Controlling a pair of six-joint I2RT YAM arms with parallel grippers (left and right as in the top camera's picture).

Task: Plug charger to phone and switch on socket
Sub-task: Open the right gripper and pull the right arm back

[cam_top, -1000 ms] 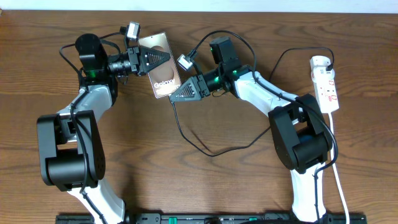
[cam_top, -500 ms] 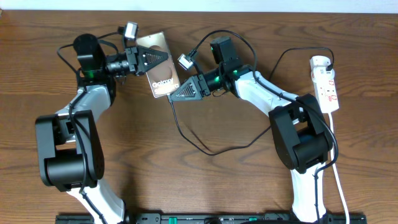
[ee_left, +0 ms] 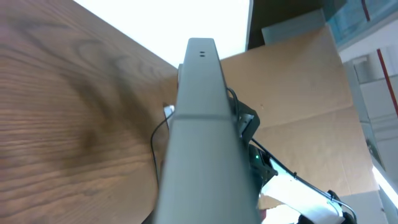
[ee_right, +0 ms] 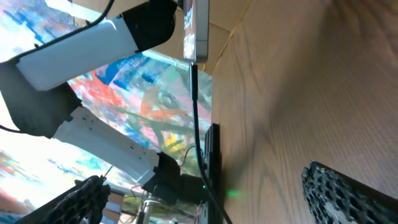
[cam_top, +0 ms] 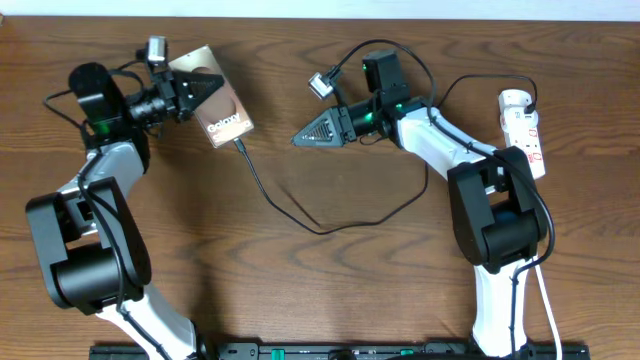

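Observation:
The charger (cam_top: 290, 212) is already in the phone's end, so my left gripper should next move down and back to the bare tabletop by the cable and release the phone.
My left gripper (cam_top: 205, 83) is shut on the phone (cam_top: 218, 112), holding it tilted above the far left of the table. Its brownish face carries white "Galaxy" lettering. The charger (cam_top: 290, 212) has its tip in the phone's lower end, and its black cable loops across the table toward the socket (cam_top: 526, 132) at the far right. My right gripper (cam_top: 300, 138) stands open and empty, well right of the phone. In the left wrist view the phone (ee_left: 199, 124) fills the middle edge-on. In the right wrist view the phone (ee_right: 194, 31) has the charger (ee_right: 195, 106) hanging from it.
The socket's white cord (cam_top: 545, 290) runs down the right edge of the table. Thicker black robot cables (cam_top: 345, 60) arch over the right arm. Brown cardboard (ee_left: 298, 93) stands beyond the table's right and left sides.
The left gripper has carried the phone left and farther back, and the charger stayed in it. The right gripper has drawn back to the right, away from the phone, still open.

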